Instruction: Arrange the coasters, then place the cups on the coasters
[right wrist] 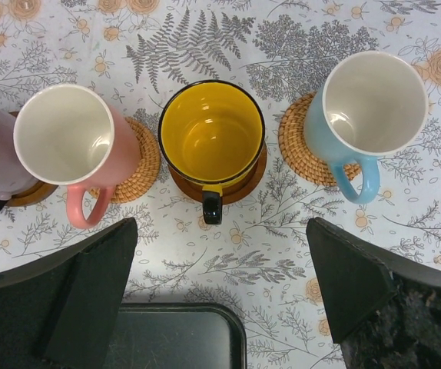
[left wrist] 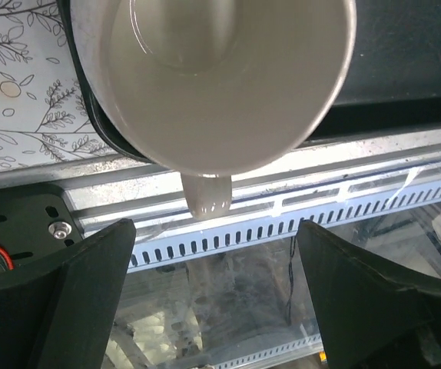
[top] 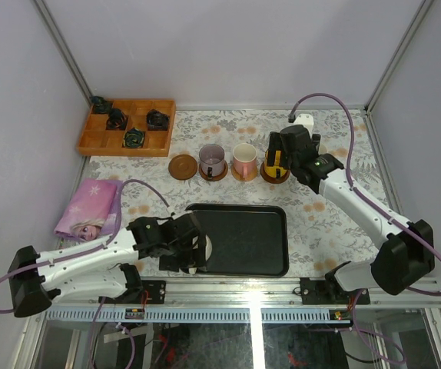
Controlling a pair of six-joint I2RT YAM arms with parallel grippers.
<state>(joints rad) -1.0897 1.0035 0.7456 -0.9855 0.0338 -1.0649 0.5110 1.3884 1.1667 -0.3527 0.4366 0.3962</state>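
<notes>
The cream-white cup's handle (top: 192, 270) (left wrist: 207, 197) points toward the gap between the left gripper's open fingers, so the left gripper will move down and ease outward onto it next.
Along the back runs a row of coasters. At its left end lies a bare brown coaster (top: 182, 166). After it come the mauve cup (top: 212, 160), the pink cup (right wrist: 67, 134), the yellow cup (right wrist: 213, 131) and the light blue cup (right wrist: 374, 104), each on its own coaster. My right gripper (right wrist: 220, 296) hangs open high above the yellow cup's black handle, holding nothing. The cream-white cup (left wrist: 220, 77) stands at the left edge of the black tray (top: 243, 238), with its handle turned toward my left gripper (left wrist: 213, 307). That gripper is open and just short of the handle.
A wooden compartment box (top: 128, 127) holding small black objects sits at the back left. A purple printed cloth (top: 90, 207) lies left of the tray. The tray's far corner (right wrist: 174, 334) lies a little in front of my right gripper. The metal table rail (left wrist: 282, 207) runs under my left gripper.
</notes>
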